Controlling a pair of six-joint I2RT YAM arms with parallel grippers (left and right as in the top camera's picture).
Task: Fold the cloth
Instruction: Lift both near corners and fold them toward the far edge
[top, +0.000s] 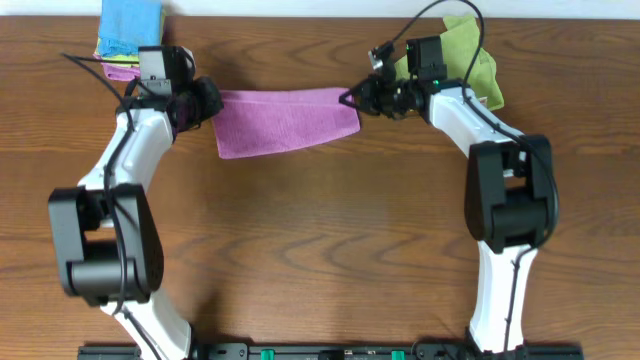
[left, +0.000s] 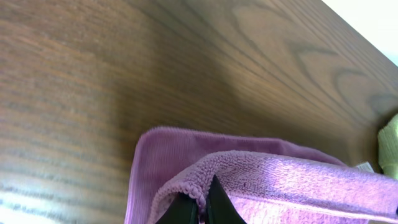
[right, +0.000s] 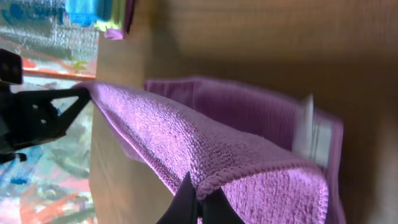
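I will next move my right gripper back and down onto the cloth's tagged end (top: 345, 117) (right: 283, 196), which is below it and closer to my base, to let go of the hem that is still raised.
The purple cloth (top: 285, 120) is stretched between my two grippers at the far side of the table, its lower layer resting on the wood. My left gripper (top: 207, 97) is shut on the cloth's left corner; the left wrist view shows its fingertips (left: 199, 208) pinching the hem of the raised layer (left: 280, 180). My right gripper (top: 350, 99) is shut on the right corner; the right wrist view shows its fingertips (right: 199, 205) clamped on the hem of the cloth (right: 186, 137). The white tag (right: 308, 130) shows on the lower layer.
A green cloth (top: 470, 55) lies at the far right behind the right arm. A blue folded cloth (top: 130, 22) on a small stack sits at the far left corner. The wooden table (top: 320, 250) spreads in front of the cloth.
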